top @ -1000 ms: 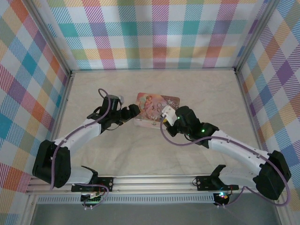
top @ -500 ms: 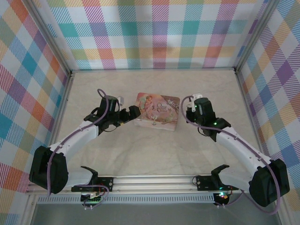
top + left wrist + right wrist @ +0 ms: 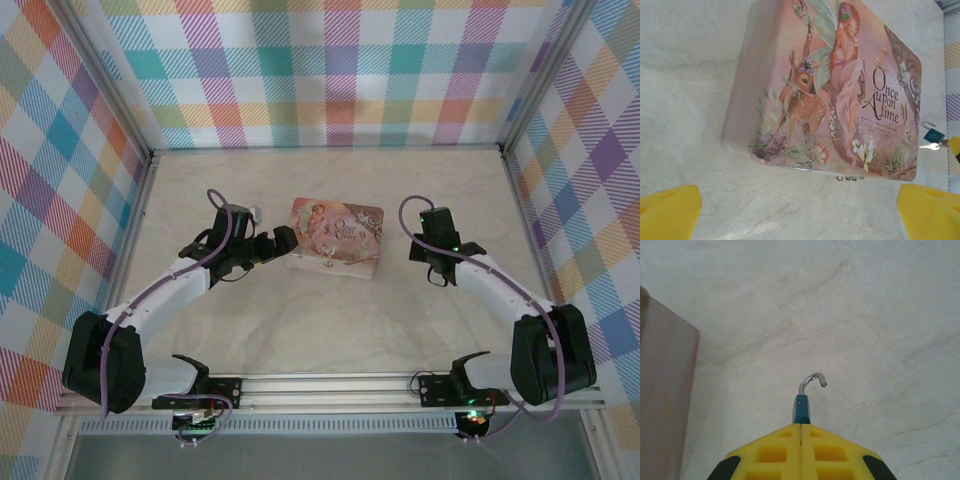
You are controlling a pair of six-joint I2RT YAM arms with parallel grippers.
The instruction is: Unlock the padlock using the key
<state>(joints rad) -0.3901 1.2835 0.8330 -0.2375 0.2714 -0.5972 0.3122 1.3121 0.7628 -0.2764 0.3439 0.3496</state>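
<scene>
I will next lower the padlock [image 3: 801, 410] onto the table beside the pink tin with my right gripper and release it there, as its silver shackle already hangs open.
The padlock [image 3: 801, 410] is a small teal body with a silver shackle [image 3: 812, 380] that hangs open as a hook. My right gripper [image 3: 801, 426] is shut on it above bare table, just right of the pink tin [image 3: 335, 236]. In the left wrist view the padlock [image 3: 933, 134] shows past the tin's right corner, with the small key [image 3: 928, 146] just below it beside a yellow fingertip [image 3: 954, 145]. I cannot tell whether the key sits in the lock. My left gripper [image 3: 800, 210] stands open and empty at the tin's left front side.
The pink picture tin [image 3: 830, 90] lies flat mid-table, its small latch [image 3: 847, 178] on the front edge. Checked walls [image 3: 60, 200] close in the left, back and right. A metal rail [image 3: 330, 385] runs along the near edge.
My right arm has swung right, from over the tin's front edge to the open table beside it, carrying the padlock. The left arm has hardly moved.
</scene>
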